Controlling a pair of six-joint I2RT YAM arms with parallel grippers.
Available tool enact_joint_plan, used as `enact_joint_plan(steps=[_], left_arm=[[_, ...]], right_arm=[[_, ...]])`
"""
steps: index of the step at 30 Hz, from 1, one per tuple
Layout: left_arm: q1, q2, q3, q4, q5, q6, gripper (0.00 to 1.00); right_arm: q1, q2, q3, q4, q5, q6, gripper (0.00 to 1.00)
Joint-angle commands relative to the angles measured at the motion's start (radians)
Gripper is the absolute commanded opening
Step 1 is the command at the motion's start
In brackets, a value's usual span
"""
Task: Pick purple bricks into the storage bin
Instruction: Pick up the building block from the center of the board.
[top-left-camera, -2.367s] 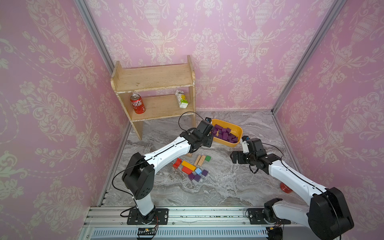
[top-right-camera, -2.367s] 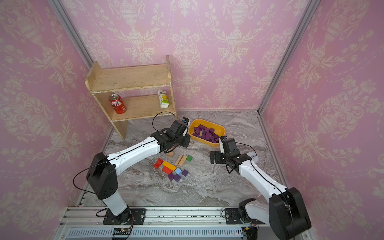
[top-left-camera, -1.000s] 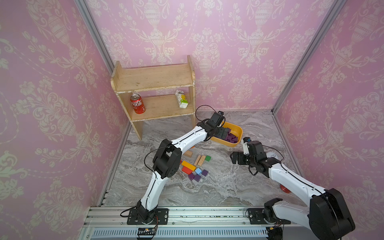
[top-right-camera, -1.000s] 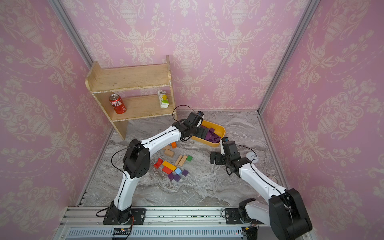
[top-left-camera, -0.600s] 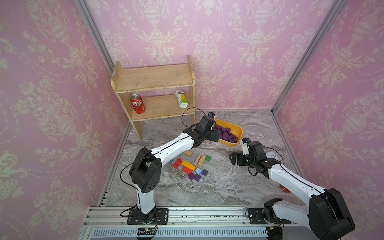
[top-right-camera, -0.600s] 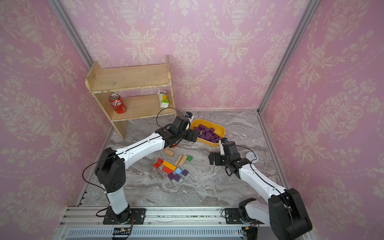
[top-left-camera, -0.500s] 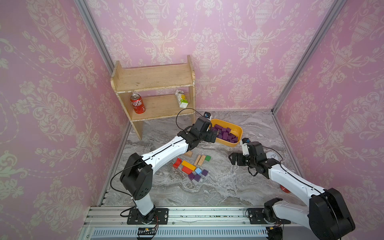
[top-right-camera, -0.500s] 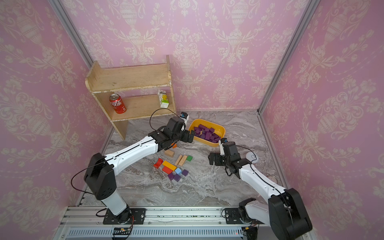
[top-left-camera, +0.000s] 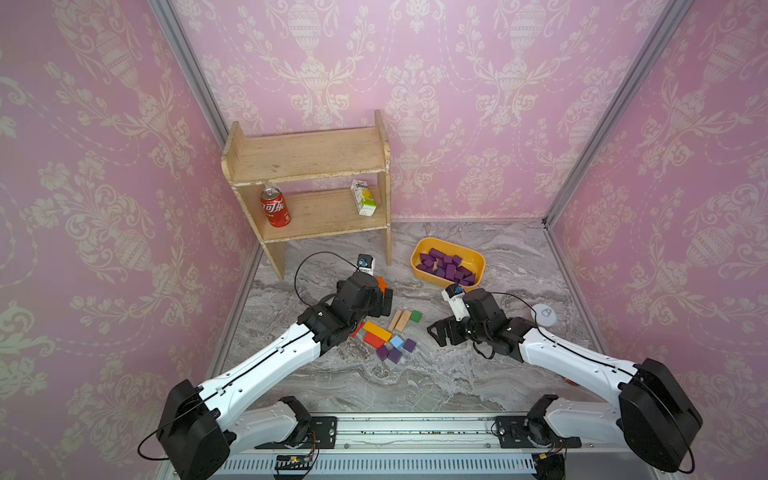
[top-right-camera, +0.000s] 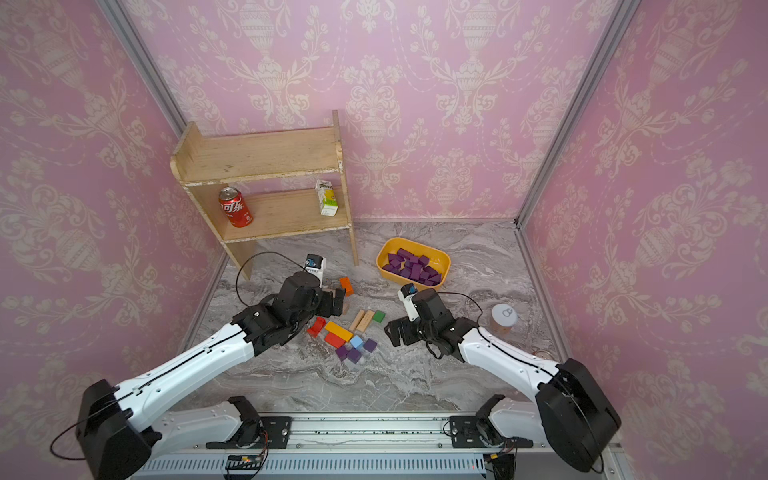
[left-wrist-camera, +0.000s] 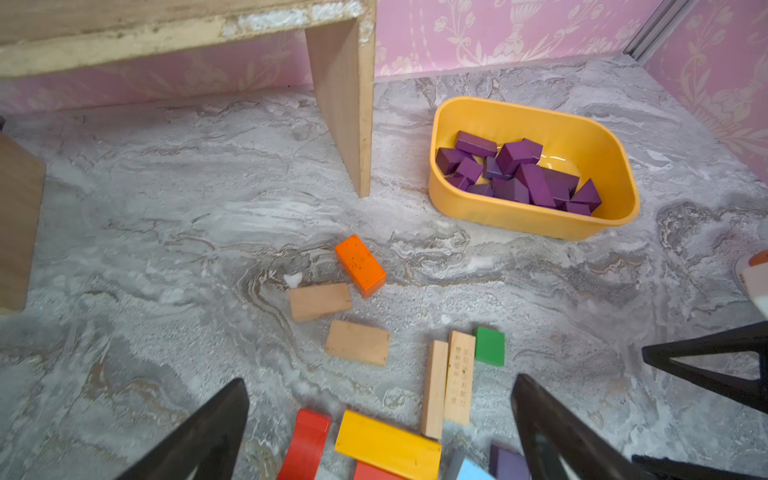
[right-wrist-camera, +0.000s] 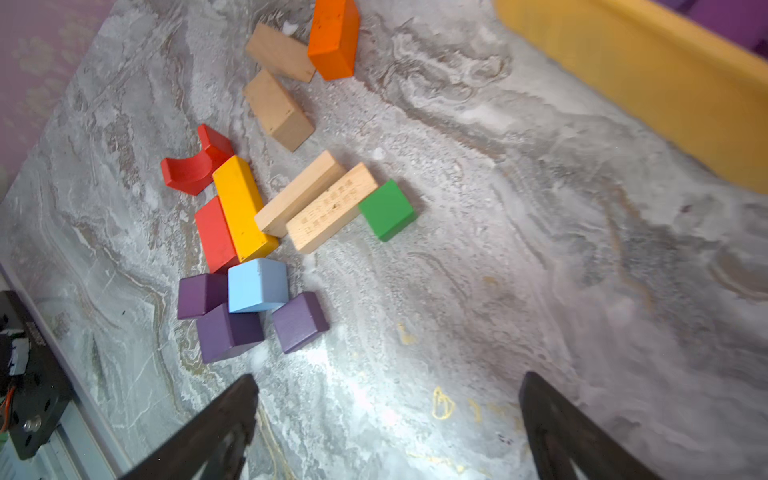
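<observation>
The nearest purple brick (right-wrist-camera: 300, 323) is to the left of my open right gripper, beside the light blue cube, so next I should move my right gripper toward the cube and down onto the brick.
The yellow storage bin (top-left-camera: 478, 258) (top-right-camera: 445, 258) stands at the back right with several purple bricks (top-left-camera: 446, 266) (left-wrist-camera: 519, 174) in it. Three purple bricks (top-left-camera: 395, 356) (top-right-camera: 354, 355) (right-wrist-camera: 226, 332) lie on the table round a light blue cube (right-wrist-camera: 257, 284), at the near end of a cluster of coloured blocks. My left gripper (top-left-camera: 384, 299) (left-wrist-camera: 378, 386) hangs open and empty over the cluster's far left end. Right of the cluster my right gripper (top-left-camera: 440, 332) (right-wrist-camera: 386, 380) is open over bare marble, a short way from the nearest purple brick (right-wrist-camera: 299, 322).
The cluster holds orange (left-wrist-camera: 359, 266), red, yellow, green and tan blocks (left-wrist-camera: 357, 343). A wooden shelf (top-left-camera: 307, 153) with a cola can (top-left-camera: 274, 206) and a carton (top-left-camera: 363, 197) stands at the back left. A white-lidded cup (top-left-camera: 544, 311) sits behind my right arm.
My left gripper has drawn back from over the bin to above the block cluster, still open. The right arm has moved towards the cluster.
</observation>
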Motion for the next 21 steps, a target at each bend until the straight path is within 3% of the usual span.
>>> enact_joint_plan(steps=[1,11,21], left_arm=[[0.000,-0.074,-0.076,-0.050,-0.018,-0.058,0.99],[0.002,-0.255,-0.205,-0.100,-0.014,-0.075,0.99],[0.001,-0.340,-0.276,-0.083,0.005,-0.099,0.99]], right_arm=[[0.068,0.046,0.038,-0.048,0.016,-0.031,0.98],[0.183,0.241,0.153,-0.127,0.100,-0.075,0.67],[0.190,0.342,0.229,-0.129,0.100,-0.134,0.64]])
